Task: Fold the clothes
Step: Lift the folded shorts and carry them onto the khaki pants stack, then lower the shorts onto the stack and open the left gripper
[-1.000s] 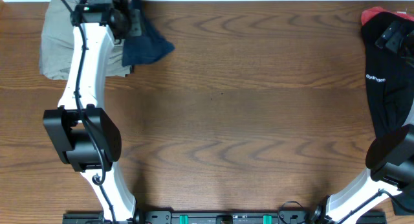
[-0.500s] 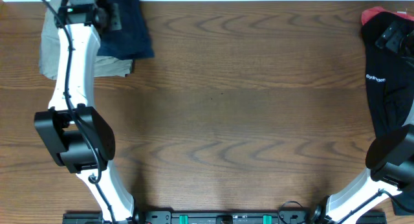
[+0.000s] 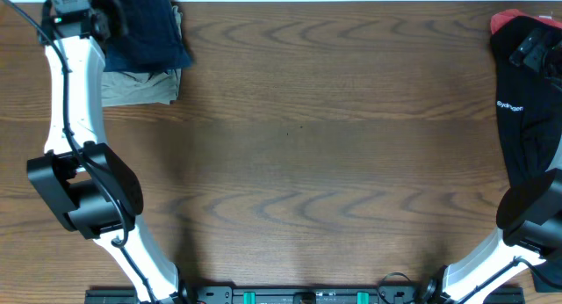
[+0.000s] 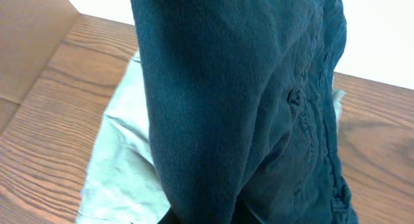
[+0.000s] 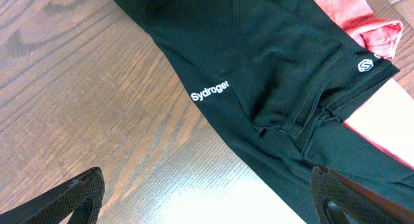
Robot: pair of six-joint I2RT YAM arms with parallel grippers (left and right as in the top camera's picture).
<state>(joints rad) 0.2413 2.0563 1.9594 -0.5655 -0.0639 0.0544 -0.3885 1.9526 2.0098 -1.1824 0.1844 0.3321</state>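
Observation:
The hanging navy shorts should go over the khaki-beige shorts (image 3: 142, 89) (image 4: 123, 162) below my left gripper next. My left gripper should move down to lay them there and release the cloth.
The dark navy-blue shorts (image 3: 149, 32) are bunched at the far left corner, lying partly over the khaki shorts. My left gripper (image 3: 112, 19) is shut on them. In the left wrist view the navy shorts (image 4: 246, 101) hang and fill only the middle of the frame, a small button and stitched seams showing, and they hide most of the fingers. My right gripper (image 5: 207, 201) is open and empty. It hovers at the far right (image 3: 533, 47), above the black garment.
Khaki-beige shorts (image 3: 132, 86) lie under the navy ones and look pale in the left wrist view (image 4: 123, 159). A black garment with white lettering (image 3: 525, 111) (image 5: 259, 75) lies at the right edge over a red cloth (image 3: 502, 21) (image 5: 343, 13).
My left arm has swung left and towards the far edge, carrying the navy shorts over the khaki shorts. The right arm has not moved.

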